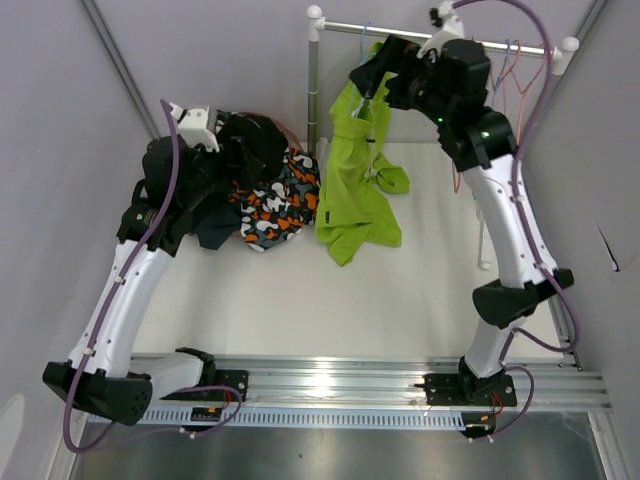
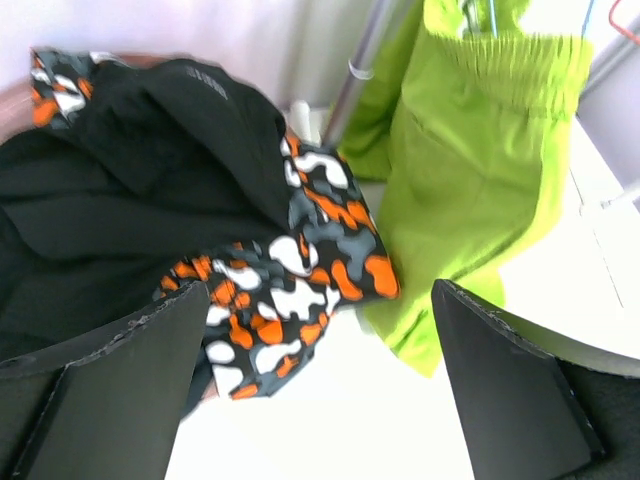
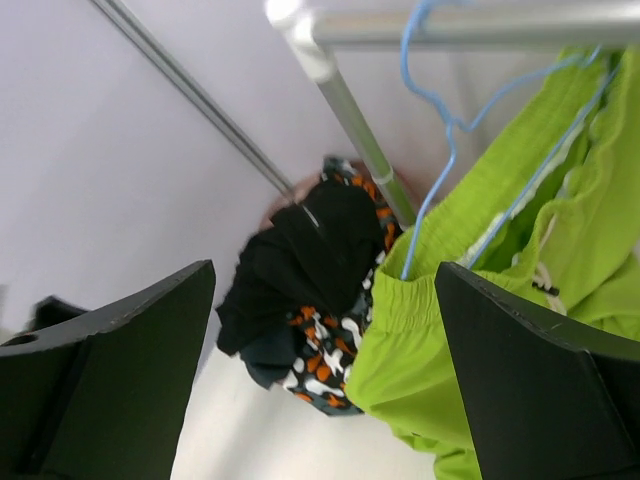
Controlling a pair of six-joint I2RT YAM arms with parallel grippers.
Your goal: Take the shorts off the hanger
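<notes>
Next, my open right gripper moves down and left in the top view onto the hanger's blue shoulder wire, since bare wire shows there above the shorts' waistband.
Lime green shorts (image 1: 355, 185) hang on a light blue wire hanger (image 3: 440, 130) from the metal rail (image 1: 440, 35) at the back; their lower end rests on the table. They also show in the left wrist view (image 2: 470, 160) and the right wrist view (image 3: 520, 300). My right gripper (image 1: 370, 75) is open and empty, high up beside the waistband and hanger (image 3: 325, 370). My left gripper (image 1: 245, 150) is open and empty above the clothes pile (image 2: 320, 390).
A pile of black and orange-white camouflage clothes (image 1: 265, 200) lies in a round pinkish-brown basin at the back left, spilling over its rim, also in the left wrist view (image 2: 200, 200). The rack's upright post (image 1: 314, 90) stands beside the shorts. More wire hangers (image 1: 510, 70) hang at the rail's right end.
</notes>
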